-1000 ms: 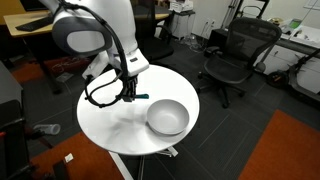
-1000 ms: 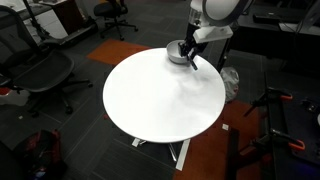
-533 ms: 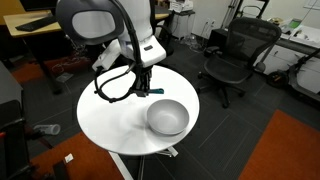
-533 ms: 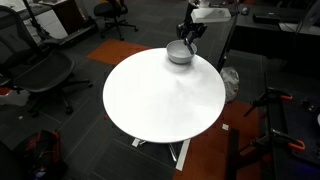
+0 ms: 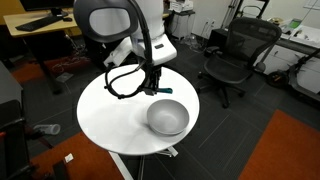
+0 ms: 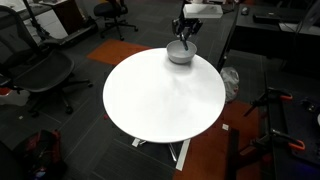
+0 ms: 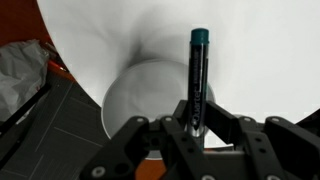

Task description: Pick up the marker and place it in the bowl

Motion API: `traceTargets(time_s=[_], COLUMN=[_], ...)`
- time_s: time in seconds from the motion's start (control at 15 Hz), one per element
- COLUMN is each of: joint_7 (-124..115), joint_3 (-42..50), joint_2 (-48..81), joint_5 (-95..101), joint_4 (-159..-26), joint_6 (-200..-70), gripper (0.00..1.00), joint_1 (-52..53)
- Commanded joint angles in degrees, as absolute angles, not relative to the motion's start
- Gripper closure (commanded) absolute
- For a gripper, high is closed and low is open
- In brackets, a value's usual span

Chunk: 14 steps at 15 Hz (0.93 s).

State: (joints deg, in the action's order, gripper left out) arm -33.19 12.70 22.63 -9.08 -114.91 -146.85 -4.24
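I will next move my gripper to the left in the wrist view and lower it over the open middle of the bowl to release the marker, since the bowl is on that side.
The slim dark marker with a teal end (image 7: 197, 75) is held in my gripper (image 7: 196, 122), which is shut on its lower part. In the wrist view it sticks out over the light grey-white bowl (image 7: 150, 95) below. In an exterior view my gripper (image 5: 153, 88) hangs above the bowl (image 5: 167, 117), with the marker's tip (image 5: 164, 91) showing at the fingers. In an exterior view my gripper (image 6: 185, 36) is right above the bowl (image 6: 180, 53) at the table's far edge.
The round white tabletop (image 5: 110, 115) (image 6: 160, 95) stands on one pedestal. Black office chairs (image 5: 235, 55) (image 6: 35, 70) stand around it. A desk with a monitor (image 5: 35, 25) is behind. Orange carpet (image 5: 285, 150) lies to one side.
My gripper has carried the marker a short way across the table from just beside the bowl to over it, and has risen a little.
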Motion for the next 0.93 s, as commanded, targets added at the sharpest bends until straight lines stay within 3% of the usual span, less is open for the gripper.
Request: traceTargets(time_s=[0.0, 0.67, 0.73, 0.87], joint_7=[-37.02, -43.17, -43.57, -44.55], joint_3=[13.24, 13.21, 13.23, 13.2], joint_2=[26.02, 32.02, 32.44, 33.04], joint_5=[-10.38, -13.79, -13.88, -13.88], joint_4=[-109.83, -103.22, -102.73, -102.01], joint_6=[-143.49, -141.55, -141.35, -141.09], gripper=[0.94, 0.94, 0.51, 0.45], joint_1=[-5.11, -8.2, -8.29, -8.4])
